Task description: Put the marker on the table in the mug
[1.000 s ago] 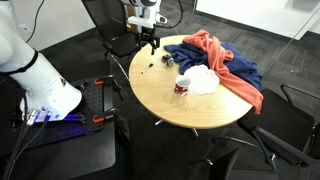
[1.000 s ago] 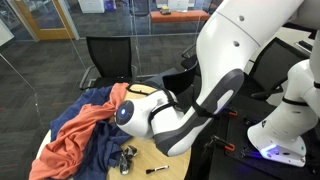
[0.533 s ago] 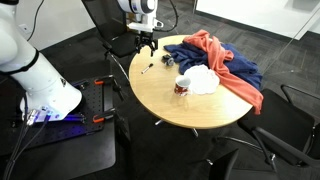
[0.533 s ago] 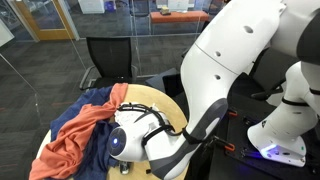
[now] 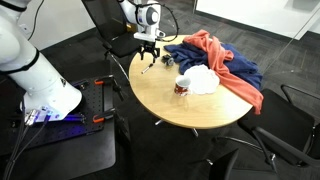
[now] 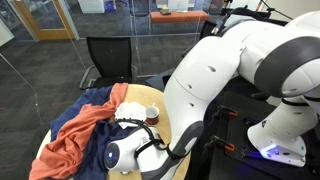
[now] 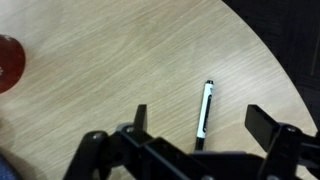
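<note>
The marker (image 7: 204,110) lies lined up between my open fingers; next my gripper moves down toward the tabletop around the marker's dark end nearest them and closes.
The marker (image 7: 204,110), white-bodied with dark ends, lies flat on the round light wood table (image 7: 110,60). In the wrist view my gripper (image 7: 203,124) is open, its two dark fingers on either side of the marker and still well above it. In an exterior view the gripper (image 5: 148,59) hangs over the far left part of the table (image 5: 190,112), leaving the marker in plain view. The mug (image 5: 183,86), red and white, stands upright mid-table beside a white cloth (image 5: 204,80). It also shows as a red rim in the wrist view (image 7: 8,62) and behind the arm in an exterior view (image 6: 152,114).
A blue cloth (image 5: 238,68) and an orange cloth (image 5: 212,47) are heaped on the far half of the table. Dark office chairs (image 5: 112,40) stand round it. The robot's white arm (image 6: 230,90) fills about a third of one exterior view. The table edge (image 7: 270,55) runs close to the marker.
The arm has swung over and come down towards the table, but the open gripper is still well above the marker. The marker, mug and cloths have not moved.
</note>
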